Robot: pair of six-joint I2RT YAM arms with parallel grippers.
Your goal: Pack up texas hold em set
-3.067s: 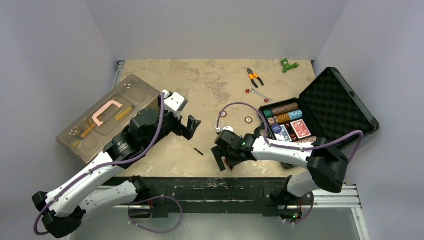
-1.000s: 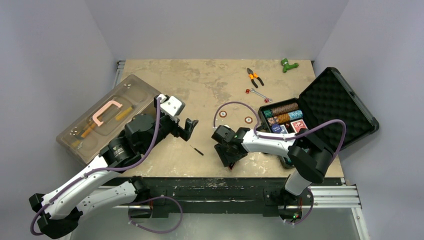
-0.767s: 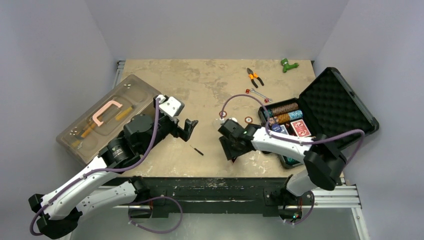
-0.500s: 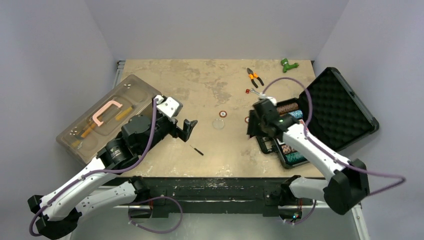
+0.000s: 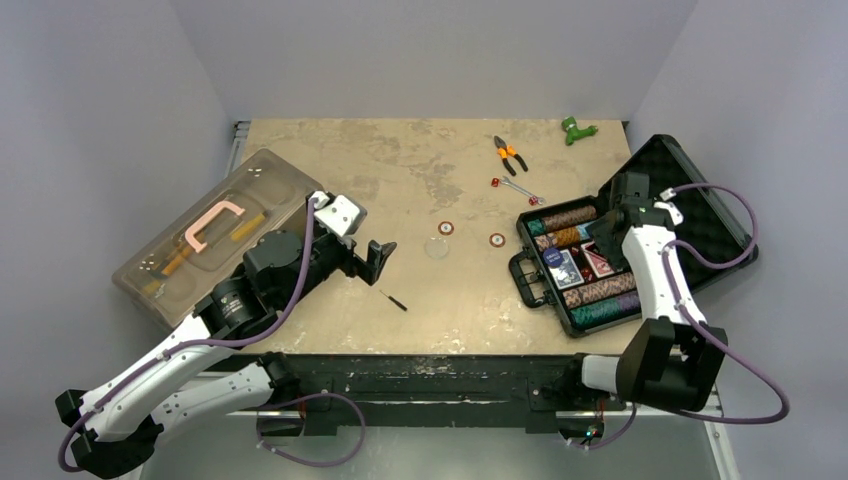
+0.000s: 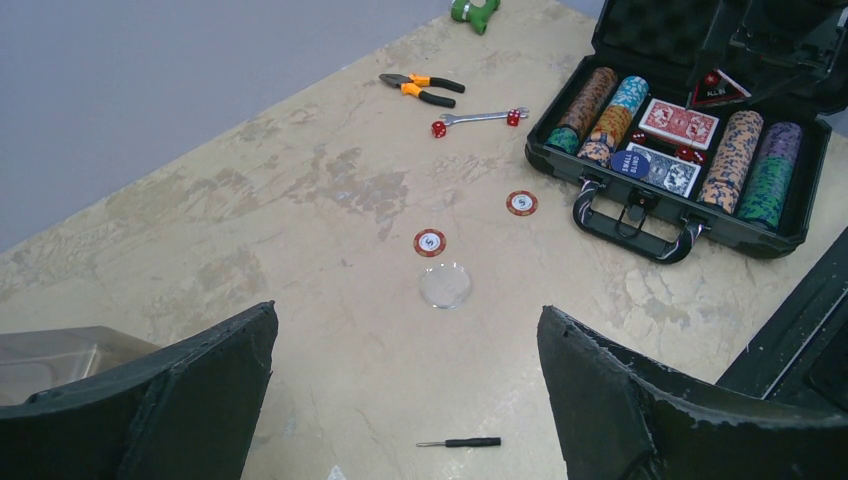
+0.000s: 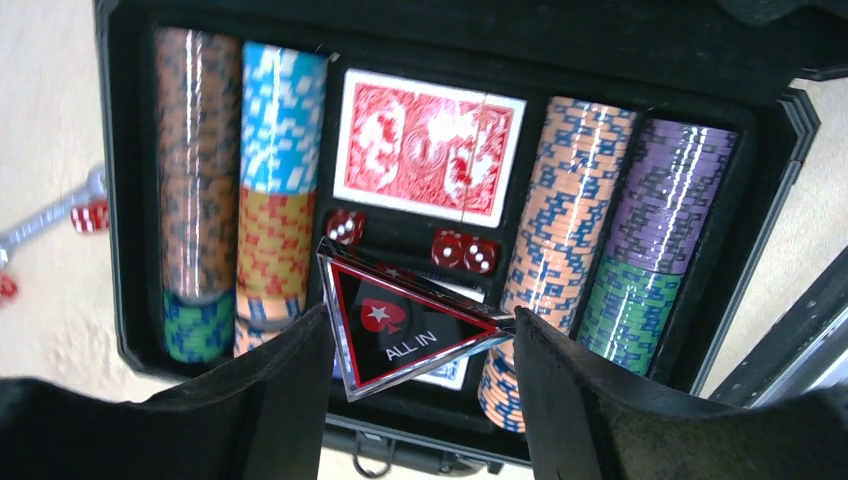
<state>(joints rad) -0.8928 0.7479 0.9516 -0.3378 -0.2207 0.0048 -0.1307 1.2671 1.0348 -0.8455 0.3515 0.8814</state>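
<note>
The black triangular button still hangs above the tray (image 7: 120, 200). My right gripper goes down onto the red deck's edge by the dice next and releases the button.
The black case (image 5: 690, 215) lies open at the right, its foam lid leaning back. Its tray (image 7: 120, 200) holds rows of striped chips (image 7: 279, 170), a red deck (image 7: 428, 158) and red dice (image 7: 465, 250). My right gripper (image 7: 422, 322) hangs over the tray, shut on a black triangular "ALL IN" button (image 7: 405, 330), its corners pinched between the fingers. Two red chips (image 5: 446, 228) (image 5: 497, 239) and a clear round disc (image 5: 436, 247) lie on the table left of the case. My left gripper (image 5: 378, 258) is open above the table, nothing in it.
A translucent brown toolbox (image 5: 215, 235) with a pink handle lies at the left. A small black screwdriver (image 5: 396, 300) lies near the left gripper. Pliers (image 5: 510, 153), a wrench (image 5: 515, 187) with red dice beside it and a green object (image 5: 577, 129) lie at the back.
My right arm has swung from the near middle of the table to the right, over the open case. The clear disc now shows on the table. The left arm has hardly moved.
</note>
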